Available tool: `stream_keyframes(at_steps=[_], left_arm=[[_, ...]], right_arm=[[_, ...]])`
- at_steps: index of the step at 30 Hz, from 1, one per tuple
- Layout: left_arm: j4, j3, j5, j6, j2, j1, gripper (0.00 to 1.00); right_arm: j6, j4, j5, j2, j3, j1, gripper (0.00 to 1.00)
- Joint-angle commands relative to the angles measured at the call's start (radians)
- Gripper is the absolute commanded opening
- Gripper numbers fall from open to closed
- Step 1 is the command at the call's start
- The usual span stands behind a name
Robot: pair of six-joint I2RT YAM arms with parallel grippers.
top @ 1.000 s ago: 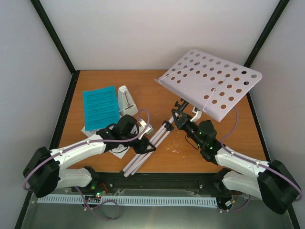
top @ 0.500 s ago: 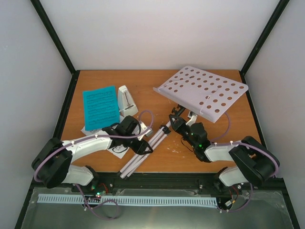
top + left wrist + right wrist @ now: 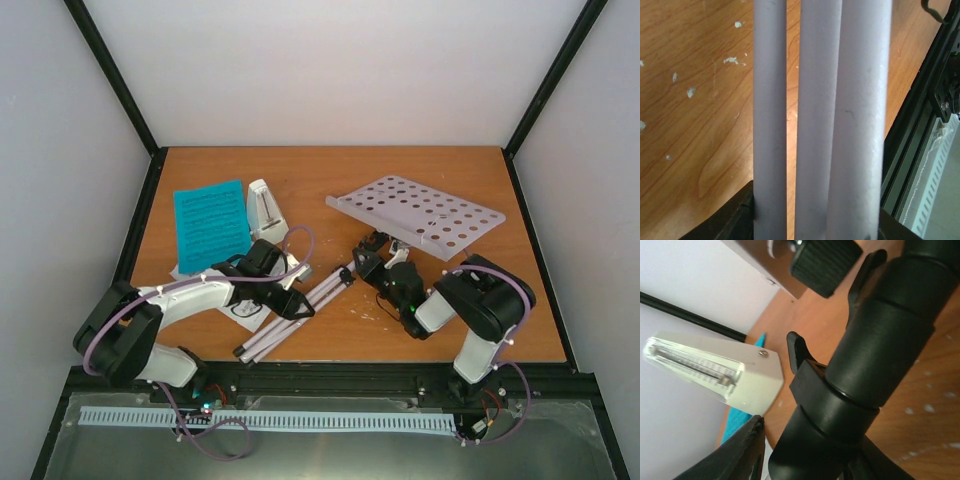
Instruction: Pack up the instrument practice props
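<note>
My left gripper needs to turn next and carry the folded legs of the music stand outward onto the empty table beside the pages, because the ends of the legs are close to the black bar.
The lilac music stand lies tilted low over the table, with its perforated tray (image 3: 420, 212) at the right and its folded legs (image 3: 290, 318) pointing to the near left. My left gripper (image 3: 291, 300) is shut on the three leg tubes (image 3: 810, 115), with a dark finger (image 3: 735, 220) on either side of them. My right gripper (image 3: 375, 262) is opening around the stand's black neck (image 3: 865, 365), just under the tray. The white metronome (image 3: 263, 210) stands at the back left and also shows in the right wrist view (image 3: 715, 372). The bright-blue sheet (image 3: 210, 225) lies beside it, and white pages (image 3: 185, 270) are partly hidden under my left arm.
The stand's black knob (image 3: 825, 260) sits just above my right gripper. Black frame posts and pale walls close in the table on three sides. A black rail (image 3: 330, 378) runs along the near edge, close to the leg tips.
The stand has come down from steeply raised to nearly flat, and its tray has dropped toward the table. Both arms have lowered with it, and the leg tips have slid toward the near left.
</note>
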Motion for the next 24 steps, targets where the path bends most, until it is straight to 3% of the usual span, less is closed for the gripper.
stream_keyframes(at_steps=[1, 6, 13, 24], left_arm=[[0.277, 0.056, 0.001, -0.054, -0.027, 0.052, 0.00], [0.269, 0.066, -0.006, -0.049, -0.017, 0.054, 0.00], [0.263, 0.105, -0.041, -0.080, 0.004, 0.058, 0.00], [0.289, 0.171, -0.080, -0.115, 0.064, 0.059, 0.00]], right_arm=[[-0.228, 0.008, -0.025, 0.061, -0.035, 0.003, 0.39], [-0.220, -0.006, -0.008, 0.041, -0.047, -0.005, 0.50], [-0.229, -0.022, 0.009, -0.013, -0.065, -0.007, 0.78], [-0.255, -0.099, 0.067, -0.180, -0.112, -0.006, 0.86]])
